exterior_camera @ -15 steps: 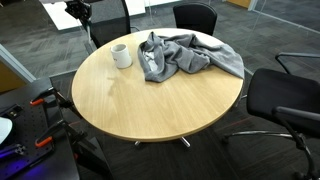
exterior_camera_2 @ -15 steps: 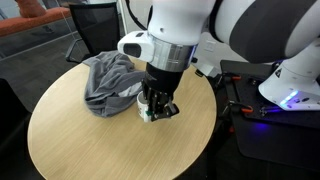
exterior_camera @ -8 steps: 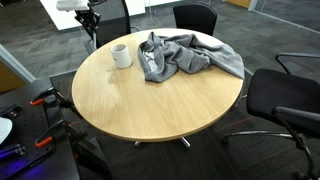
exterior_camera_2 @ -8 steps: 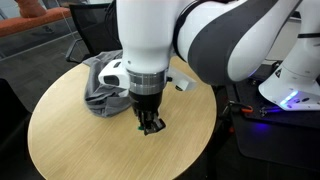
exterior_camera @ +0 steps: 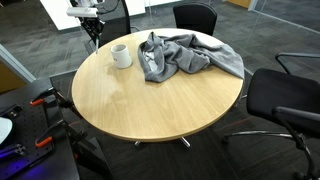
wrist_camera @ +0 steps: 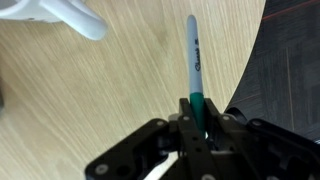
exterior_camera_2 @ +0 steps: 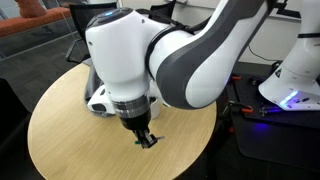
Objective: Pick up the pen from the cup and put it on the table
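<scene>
I need to lower the pen with my gripper, away from the table edge and onto the bare wood beside the white cup.
My gripper is shut on a pen with a pale blue barrel and a green end, which sticks out past the fingers over the wooden table. In an exterior view the gripper hangs above the table's far edge, beside the white cup. In an exterior view the gripper is a little way above the tabletop; the arm partly hides the cup there. A white shape at the wrist view's top left may be the cup.
A crumpled grey cloth lies on the round table next to the cup and partly shows behind the arm. Black office chairs ring the table. The table edge and dark carpet lie close to the gripper's right.
The gripper has moved nearer to the cup with the pen in it, shifting sideways over the table and lower towards the tabletop. The cloth and cup have not moved.
</scene>
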Controlling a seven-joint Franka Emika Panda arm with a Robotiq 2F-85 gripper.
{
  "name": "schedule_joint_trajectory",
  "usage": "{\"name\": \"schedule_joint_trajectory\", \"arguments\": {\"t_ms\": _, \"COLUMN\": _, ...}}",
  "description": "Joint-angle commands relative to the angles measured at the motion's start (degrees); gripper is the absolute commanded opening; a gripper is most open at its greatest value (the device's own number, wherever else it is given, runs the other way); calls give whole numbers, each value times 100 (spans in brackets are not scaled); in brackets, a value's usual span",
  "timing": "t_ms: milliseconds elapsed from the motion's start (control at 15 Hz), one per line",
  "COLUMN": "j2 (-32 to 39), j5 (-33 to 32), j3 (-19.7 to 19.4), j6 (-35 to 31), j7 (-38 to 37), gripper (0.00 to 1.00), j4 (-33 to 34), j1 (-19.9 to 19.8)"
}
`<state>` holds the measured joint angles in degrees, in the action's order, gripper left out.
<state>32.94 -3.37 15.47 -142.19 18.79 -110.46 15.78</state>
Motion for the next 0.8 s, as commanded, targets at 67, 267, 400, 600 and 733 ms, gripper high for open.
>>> {"name": "schedule_joint_trajectory", "arguments": {"t_ms": 67, "j2": 629, "j5": -164, "j3": -66, "j6": 722, "j7": -112, "gripper": 4, "j4": 928, "j1": 68}}
{"name": "schedule_joint_trajectory", "arguments": {"t_ms": 267, "j2": 1004, "j5": -220, "j3": -126, "j6": 1012, "j7": -151, "gripper": 4, "j4": 1399, "j1": 114}}
{"name": "schedule_joint_trajectory", "arguments": {"t_ms": 400, "j2": 1257, "j5": -252, "j3": -152, "j6": 1198, "j7": -153, "gripper": 4, "j4": 1695, "j1": 152}}
{"name": "schedule_joint_trajectory", "arguments": {"t_ms": 600, "j2": 1593, "j5": -409, "j3": -242, "j6": 1471, "j7": -232, "gripper": 4, "j4": 2081, "j1": 275}}
{"name": "schedule_joint_trajectory", "arguments": {"t_ms": 733, "j2": 1790, "j5": -508, "j3": -304, "j6": 1617, "j7": -324, "gripper": 4, "j4": 2312, "j1": 353}}
